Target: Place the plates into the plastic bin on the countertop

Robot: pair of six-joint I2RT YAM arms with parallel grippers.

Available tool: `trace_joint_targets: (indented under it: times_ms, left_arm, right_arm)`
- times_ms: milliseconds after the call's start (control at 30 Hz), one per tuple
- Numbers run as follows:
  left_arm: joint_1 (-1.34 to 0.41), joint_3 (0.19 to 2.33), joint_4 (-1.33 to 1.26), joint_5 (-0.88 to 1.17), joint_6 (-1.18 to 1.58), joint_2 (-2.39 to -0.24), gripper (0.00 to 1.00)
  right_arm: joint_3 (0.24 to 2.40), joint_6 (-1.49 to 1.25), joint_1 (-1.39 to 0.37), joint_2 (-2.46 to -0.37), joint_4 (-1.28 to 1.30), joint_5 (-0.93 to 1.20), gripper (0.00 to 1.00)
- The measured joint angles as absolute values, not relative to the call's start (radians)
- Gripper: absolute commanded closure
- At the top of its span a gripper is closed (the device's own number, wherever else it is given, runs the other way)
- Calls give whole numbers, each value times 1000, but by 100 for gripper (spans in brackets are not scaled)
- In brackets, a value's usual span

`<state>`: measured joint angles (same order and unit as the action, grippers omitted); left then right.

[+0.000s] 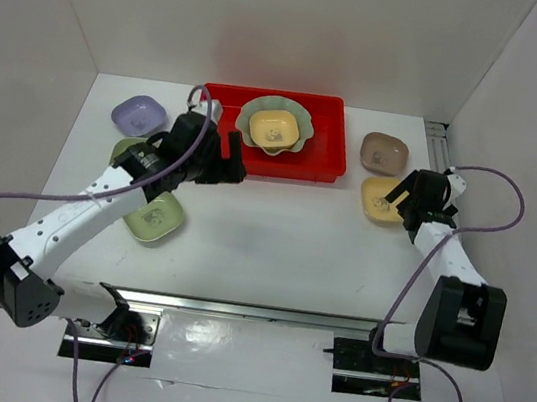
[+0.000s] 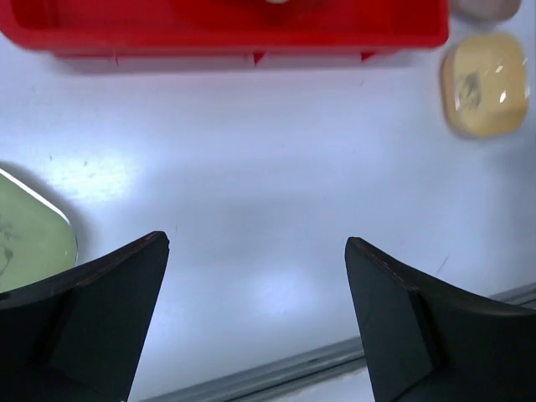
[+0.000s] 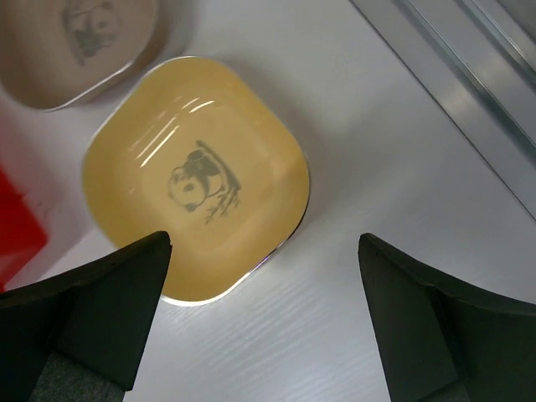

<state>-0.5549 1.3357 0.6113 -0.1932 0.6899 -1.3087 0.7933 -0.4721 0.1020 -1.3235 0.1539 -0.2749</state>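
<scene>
My right gripper is about to move down to the second yellow dish's rim [image 1: 405, 207] [image 3: 301, 159], on the side that faces the metal bar.
The red plastic bin [image 1: 225, 102] stands at the back of the white countertop [image 1: 284, 234]. It holds the large pale green scalloped dish [image 1: 301, 117] with a yellow dish [image 1: 271, 131] in it. My left gripper [image 1: 233, 167] is open and empty just in front of the bin's left part [image 2: 226, 33]. My right gripper [image 1: 403, 197] is open over the right edge of a second yellow dish [image 1: 380, 200], whose panda print shows in the right wrist view [image 3: 197, 180]. The brownish-pink dish [image 1: 384, 154] lies behind it. The lavender dish [image 1: 138, 116] and two green dishes [image 1: 155, 217] [image 1: 123, 149] lie at the left.
A metal rail [image 1: 437, 145] runs along the right wall, close to my right gripper; it also shows in the right wrist view [image 3: 469, 84]. Another rail [image 1: 242, 310] crosses the near edge by the arm bases. White walls close in the left, back and right sides.
</scene>
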Motion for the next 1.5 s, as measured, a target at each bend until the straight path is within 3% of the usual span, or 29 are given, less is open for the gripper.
trace_joint_targets:
  times_ms: [233, 400, 633, 700, 733, 900, 967, 1033, 1067, 1300, 1500]
  left_arm:
    - [-663, 1221, 701, -234, 696, -1208, 0]
    - [-696, 1221, 737, -243, 710, -1121, 0]
    - [-703, 1222, 793, -285, 710, -1057, 0]
    - [-703, 1222, 801, -295, 710, -1056, 0]
    - [-703, 1222, 805, -301, 710, -1056, 0]
    - [-696, 1222, 822, -312, 707, -1056, 0]
    - [-683, 1222, 824, -310, 706, -1055, 0]
    - [-665, 1222, 824, -310, 705, -1050, 0]
    - [-655, 1221, 824, -310, 704, -1046, 0]
    - [-616, 1221, 824, -301, 683, -1002, 0]
    - [-604, 1221, 825, -290, 681, -995, 0]
  right_arm:
    - [874, -501, 139, -1573, 105, -318, 1]
    - [941, -503, 154, -1687, 90, -329, 8]
    - [961, -546, 158, -1746, 91, -345, 39]
    - [959, -553, 164, -1746, 89, -348, 63]
    - [954, -561, 169, -1746, 89, -350, 69]
    - [934, -585, 196, -1746, 92, -352, 69]
    - [933, -596, 210, -1748, 89, -352, 90]
    - [937, -613, 224, -1748, 65, -337, 93]
    - [939, -622, 228, -1748, 53, -331, 100]
    - [935, -635, 235, -1727, 65, -296, 100]
    - [883, -620, 229, -1541, 205, -267, 100]
